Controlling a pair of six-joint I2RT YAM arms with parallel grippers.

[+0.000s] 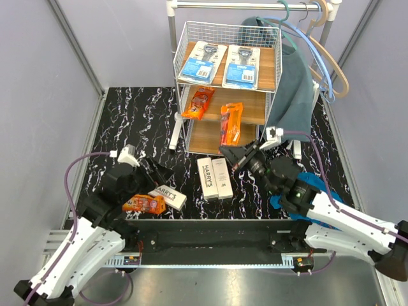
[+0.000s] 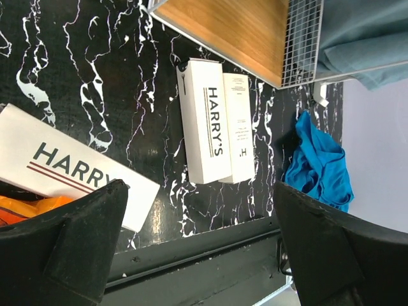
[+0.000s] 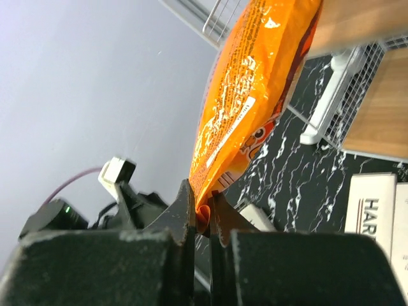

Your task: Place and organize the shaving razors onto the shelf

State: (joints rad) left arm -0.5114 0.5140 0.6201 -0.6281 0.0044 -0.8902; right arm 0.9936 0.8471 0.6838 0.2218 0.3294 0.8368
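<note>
The wood beside that other bag [image 1: 221, 107] [image 3: 352, 21] is free, so the robot's right gripper will carry the second orange bag outward, toward the other orange bag on the middle board.
The shelf [image 1: 226, 83] stands at the back centre. Two blue-and-white blister cards [image 1: 203, 60] [image 1: 243, 65] lie on its top board. One orange bag [image 1: 198, 102] lies on the middle board. My right gripper [image 1: 231, 152] [image 3: 203, 191] is shut on the bottom edge of a second orange bag [image 1: 231, 123] [image 3: 248, 95], held upright at the front of the middle board. Two white HARRY'S boxes [image 1: 213, 178] [image 2: 213, 127] lie side by side on the table. My left gripper [image 1: 155, 180] [image 2: 204, 255] is open and empty above a third HARRY'S box [image 1: 169, 196] [image 2: 64, 169] and an orange bag [image 1: 143, 204].
A white clothes rail [image 1: 255, 5] with hangers and a grey-blue cloth [image 1: 293, 83] stands behind and right of the shelf. A blue cloth [image 1: 306, 185] [image 2: 319, 159] lies under my right arm. A black bar [image 1: 204, 229] runs along the near table edge.
</note>
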